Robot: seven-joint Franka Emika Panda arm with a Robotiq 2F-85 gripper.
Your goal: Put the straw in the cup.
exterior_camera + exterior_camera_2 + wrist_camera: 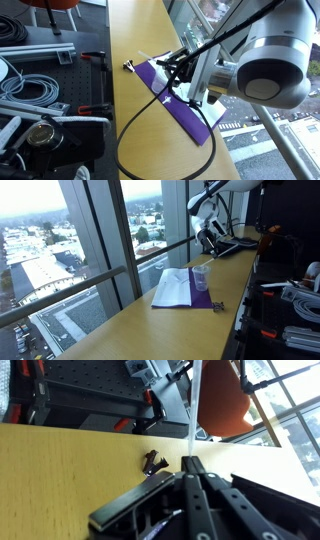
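Observation:
My gripper should move down to bring the straw's loose end into the cup's opening [200, 268] and let go of it, because the clear plastic cup is below my gripper.
In the wrist view my gripper [190, 460] is shut on the thin pale straw [193, 410], which sticks out straight past the fingertips. In an exterior view the clear plastic cup [200, 277] stands on the purple cloth [183, 290], and my gripper [208, 246] hangs above and a little behind it. In an exterior view my gripper [180, 66] is over the far end of the purple cloth [188, 112]. The cup is partly hidden there and is out of the wrist view.
A small black-and-white clip [153, 461] lies on the wooden table [135, 40] beside the cloth and shows in both exterior views [128, 67] [217, 305]. A thick black cable [135, 125] loops across the table. Windows run along one table edge and equipment racks [40, 90] along the other.

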